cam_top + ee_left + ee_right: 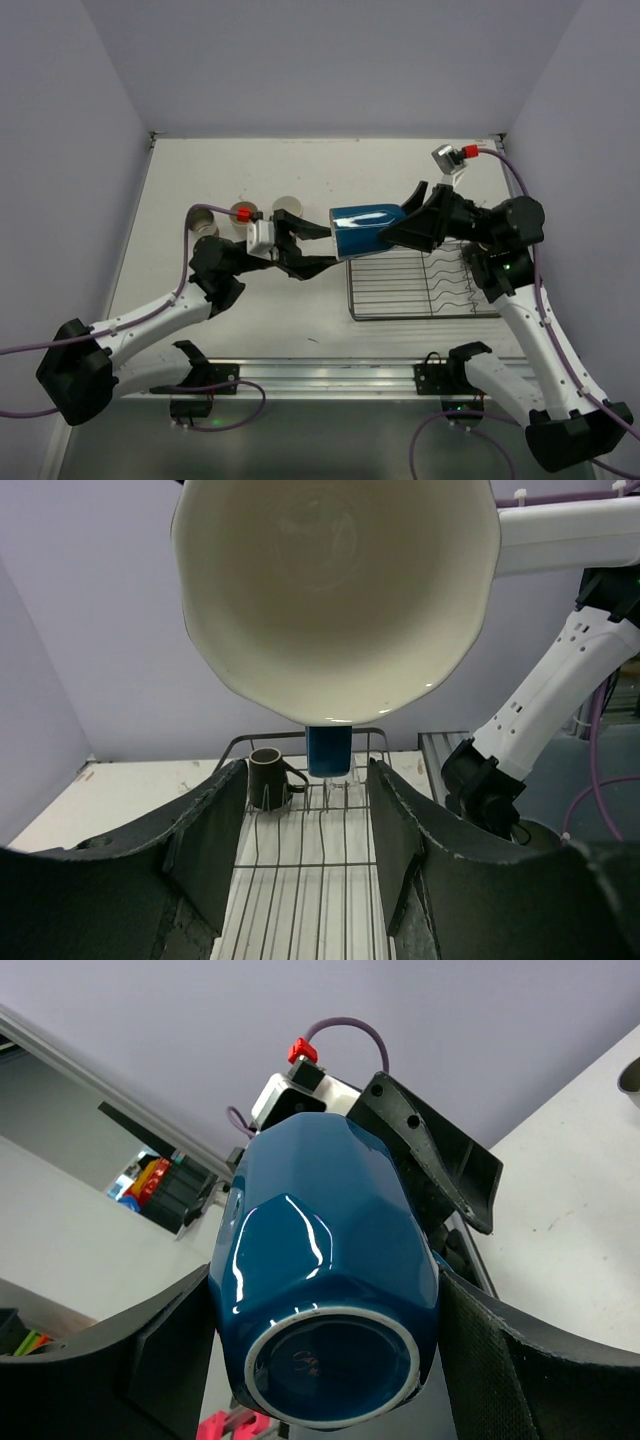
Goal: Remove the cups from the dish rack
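Next, my left gripper moves toward the blue handle (328, 750) under the mug's rim and closes, as the handle hangs in line with the open fingers' gap.
My right gripper (392, 233) is shut on the blue mug (365, 228) and holds it sideways in the air over the left end of the dish rack (400, 292). In the right wrist view the mug's base (330, 1360) faces the camera between my fingers. My left gripper (326, 247) is open just left of the mug's mouth and does not hold it. In the left wrist view the mug's cream inside (335, 590) fills the top and its blue handle (328, 750) hangs down. A dark brown mug (268, 778) stands at the rack's (300, 870) far end.
Three cups stand on the table left of the rack: one grey-beige (205, 222), one partly hidden behind my left wrist (243, 212), one beige (287, 207). The metal rail (330, 375) runs along the near edge. Walls close in on the left, back and right.
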You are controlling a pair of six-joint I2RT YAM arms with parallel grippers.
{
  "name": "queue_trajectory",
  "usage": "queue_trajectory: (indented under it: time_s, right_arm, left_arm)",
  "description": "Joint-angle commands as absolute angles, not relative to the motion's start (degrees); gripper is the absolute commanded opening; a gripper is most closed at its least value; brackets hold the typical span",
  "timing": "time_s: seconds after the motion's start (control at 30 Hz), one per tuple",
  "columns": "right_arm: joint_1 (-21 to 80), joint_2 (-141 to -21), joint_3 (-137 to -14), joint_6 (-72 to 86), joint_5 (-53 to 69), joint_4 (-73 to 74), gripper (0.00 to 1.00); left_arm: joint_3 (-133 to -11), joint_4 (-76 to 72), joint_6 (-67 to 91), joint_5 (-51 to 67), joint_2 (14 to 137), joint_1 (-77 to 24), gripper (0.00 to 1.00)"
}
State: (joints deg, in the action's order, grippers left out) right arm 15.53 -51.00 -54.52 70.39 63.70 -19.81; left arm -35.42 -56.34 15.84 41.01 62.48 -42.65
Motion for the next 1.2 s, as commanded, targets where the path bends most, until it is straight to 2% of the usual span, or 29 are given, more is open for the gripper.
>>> queue_trajectory:
  time_s: [0.0,0.8,1.17]
  right_arm:
    - [16.61,-50.71,-54.93,74.17,60.12,-27.68,0.0]
    - [19.69,-53.52,-54.58,78.31,56.6,-35.76,0.0]
    - [20.21,-54.4,-55.02,78.49,56.34,-37.0,0.0]
  left_arm:
    - [-37.09,-60.55,13.97,39.47,62.93,-43.5,0.55]
    - [-38.41,-68.38,17.75,36.83,65.65,-45.0,0.54]
    - [-40.07,-69.7,18.72,34.46,67.76,-46.58,0.47]
